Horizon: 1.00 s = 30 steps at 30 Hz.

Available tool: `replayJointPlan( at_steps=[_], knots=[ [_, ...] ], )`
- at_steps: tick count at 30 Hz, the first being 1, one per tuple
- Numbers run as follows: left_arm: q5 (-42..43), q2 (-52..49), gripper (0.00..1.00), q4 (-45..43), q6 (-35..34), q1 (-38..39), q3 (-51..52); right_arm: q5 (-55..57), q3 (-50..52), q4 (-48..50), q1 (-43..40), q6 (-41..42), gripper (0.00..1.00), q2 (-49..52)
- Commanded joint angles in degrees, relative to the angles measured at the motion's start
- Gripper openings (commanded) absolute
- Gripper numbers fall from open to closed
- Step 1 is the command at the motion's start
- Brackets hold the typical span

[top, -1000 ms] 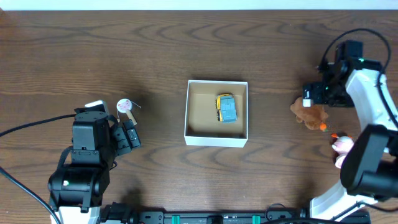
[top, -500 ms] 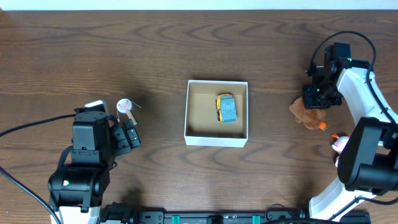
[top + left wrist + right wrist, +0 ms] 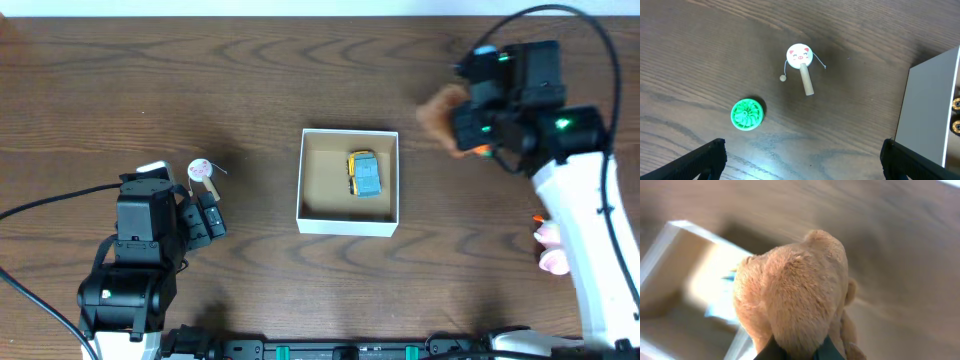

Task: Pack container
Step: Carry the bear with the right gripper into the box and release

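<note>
My right gripper goes to the left in the overhead view next, then down over the box's bare bottom beside the car, and lets go of the plush [image 3: 800, 285] where there's room.
The container [image 3: 345, 226], a square white-walled box with a brown inside, sits mid-table and holds a yellow and blue toy car [image 3: 365, 174]. My right gripper [image 3: 472, 130] hangs above the table just right of the box's far corner, shut on a brown plush toy [image 3: 440, 112]. In the right wrist view the plush [image 3: 800, 285] fills the frame above my gripper [image 3: 797, 354], with the blurred container [image 3: 660, 250] below left. My left gripper [image 3: 205, 215] stands open and empty [image 3: 802, 160] over bare wood, left of the box wall [image 3: 927, 100].
A pig-faced rattle drum [image 3: 800, 56] on a wooden stick lies ahead of the left gripper, also seen from overhead [image 3: 200, 170]. A green ribbed disc [image 3: 747, 114] lies nearer to it. A pink toy [image 3: 552, 245] rests by the right arm's base.
My right gripper has shut on the brown plush, lifted it off the table and carried it left and back toward the container. The left arm has not moved.
</note>
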State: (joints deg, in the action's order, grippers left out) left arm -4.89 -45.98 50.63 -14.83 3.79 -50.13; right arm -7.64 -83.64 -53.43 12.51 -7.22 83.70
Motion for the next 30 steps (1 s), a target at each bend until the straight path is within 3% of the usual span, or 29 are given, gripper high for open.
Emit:
replayJointPlan(
  at_steps=[1,6,13,17,25,27,30],
  knots=[
    [-0.1,0.0,0.98,0.1,-0.3,-0.2,-1.0,-3.7,-0.1,1.7,8.4,-4.0,0.01,1.1],
    [-0.1,0.0,0.98,0.1,-0.3,-0.2,-1.0,0.8,-0.1,8.6,18.4,2.0,0.01,4.7],
    [-0.1,0.0,0.98,0.1,-0.3,-0.2,-1.0,7.5,-0.1,10.8,23.9,25.1,0.01,12.1],
    [-0.1,0.0,0.98,0.1,-0.3,-0.2,-1.0,7.5,-0.1,10.8,25.0,29.6,0.01,16.5],
    [-0.1,0.0,0.98,0.1,-0.3,-0.2,-1.0,7.4,-0.1,14.4,25.1,31.0,0.01,23.3],
    [-0.1,0.0,0.98,0.1,-0.3,-0.2,-1.0,7.4,-0.1,14.9,25.1,31.0,0.08,24.0],
    [-0.1,0.0,0.98,0.2,-0.3,-0.2,-1.0,7.1,-0.1,15.0,25.1,31.0,0.29,24.6]
  ],
)
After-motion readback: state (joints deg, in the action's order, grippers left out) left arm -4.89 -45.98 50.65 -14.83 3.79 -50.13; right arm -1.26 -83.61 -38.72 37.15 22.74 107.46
